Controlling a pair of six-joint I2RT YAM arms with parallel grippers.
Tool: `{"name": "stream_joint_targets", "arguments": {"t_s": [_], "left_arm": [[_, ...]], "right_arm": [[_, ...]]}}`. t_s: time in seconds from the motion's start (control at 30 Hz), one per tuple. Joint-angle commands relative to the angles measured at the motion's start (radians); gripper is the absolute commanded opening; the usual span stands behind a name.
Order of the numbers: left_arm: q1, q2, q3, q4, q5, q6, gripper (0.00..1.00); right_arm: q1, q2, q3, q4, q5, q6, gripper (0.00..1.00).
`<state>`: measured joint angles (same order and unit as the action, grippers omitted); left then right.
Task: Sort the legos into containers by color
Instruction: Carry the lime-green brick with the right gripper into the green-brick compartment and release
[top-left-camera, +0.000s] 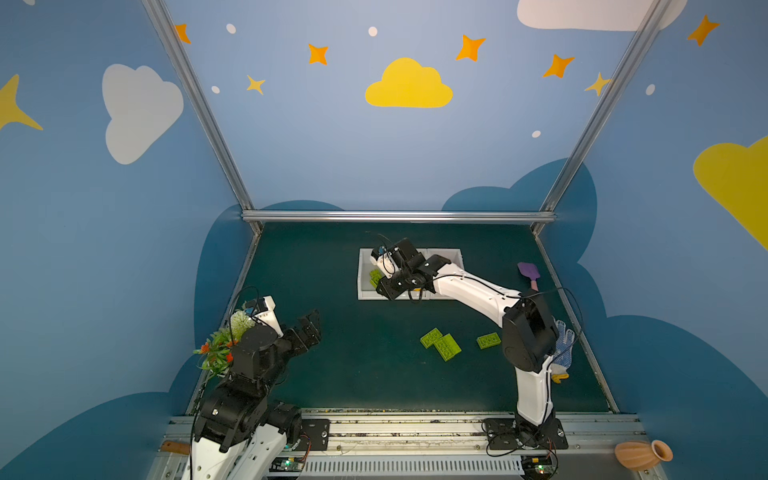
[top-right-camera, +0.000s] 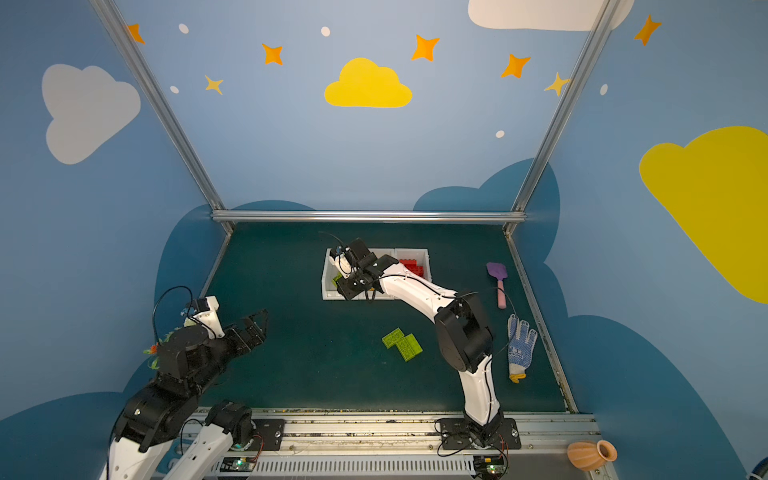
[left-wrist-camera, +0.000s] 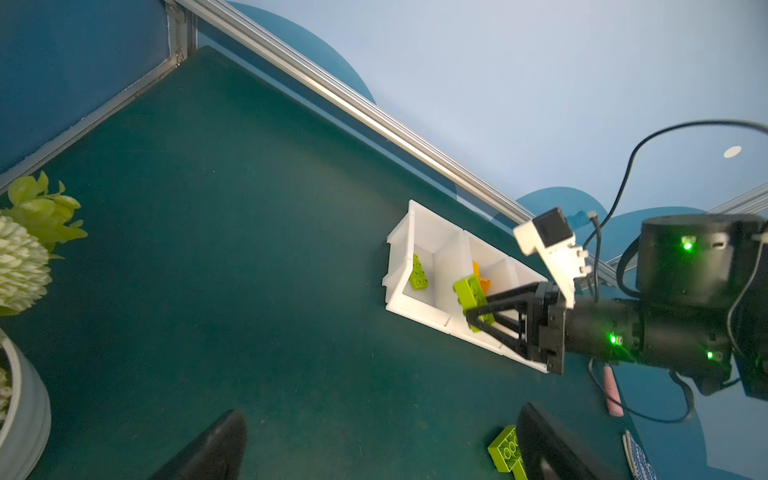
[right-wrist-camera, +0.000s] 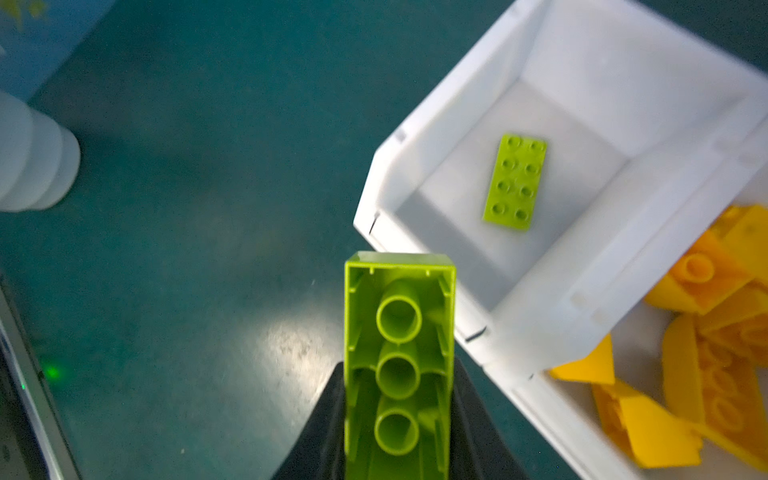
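Observation:
My right gripper will next move outward past the end container's near side, over the container's bottom, and release the lime green lego (right-wrist-camera: 399, 332), as a green one lies there.
My right gripper (right-wrist-camera: 399, 374) is shut on a lime green lego (right-wrist-camera: 399, 332), underside toward the camera, just beside the white containers (right-wrist-camera: 561, 311). The end container holds one green lego (right-wrist-camera: 515, 183); the container beside it holds several yellow legos (right-wrist-camera: 706, 374). Red legos (top-right-camera: 413, 266) show in a third container. In both top views the right gripper (top-left-camera: 381, 286) hangs over the containers' left end (top-left-camera: 365, 296). Three green legos lie loose on the mat, two touching (top-left-camera: 440, 343) and one apart (top-left-camera: 488, 340). My left gripper (top-left-camera: 309, 332) (left-wrist-camera: 382, 415) stands open and empty at the left.
A potted plant (top-left-camera: 220, 349) stands at the left edge behind the left arm. A purple spatula (top-left-camera: 528, 272) and a dotted work glove (top-right-camera: 521, 345) lie along the right edge. A clay vase (top-left-camera: 642, 455) lies off the mat at the front right.

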<state>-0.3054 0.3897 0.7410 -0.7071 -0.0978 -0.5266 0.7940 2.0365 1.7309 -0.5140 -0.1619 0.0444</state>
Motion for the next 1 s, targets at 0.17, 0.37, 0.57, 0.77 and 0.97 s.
{"name": "stream_joint_targets", "arguments": {"t_s": [0.17, 0.37, 0.57, 0.77, 0.97], "left_arm": [[0.005, 0.039, 0.004, -0.006, 0.021, 0.028, 1.00], [0.005, 0.047, 0.000, 0.001, 0.028, 0.031, 1.00], [0.005, 0.062, -0.003, 0.016, 0.057, 0.038, 1.00], [0.005, 0.118, -0.009, 0.084, 0.174, 0.067, 1.00], [-0.040, 0.255, 0.077, 0.072, 0.300, 0.142, 1.00]], "right_arm": [[-0.038, 0.198, 0.260, -0.101, 0.004, 0.009, 0.23], [-0.057, 0.265, 0.360, -0.114, 0.043, 0.056, 0.33], [-0.060, 0.270, 0.401, -0.115, 0.049, 0.055, 0.68], [-0.065, 0.190, 0.393, -0.116, 0.039, 0.059, 0.71], [-0.092, -0.039, 0.168, -0.026, 0.012, 0.087, 0.74]]}}
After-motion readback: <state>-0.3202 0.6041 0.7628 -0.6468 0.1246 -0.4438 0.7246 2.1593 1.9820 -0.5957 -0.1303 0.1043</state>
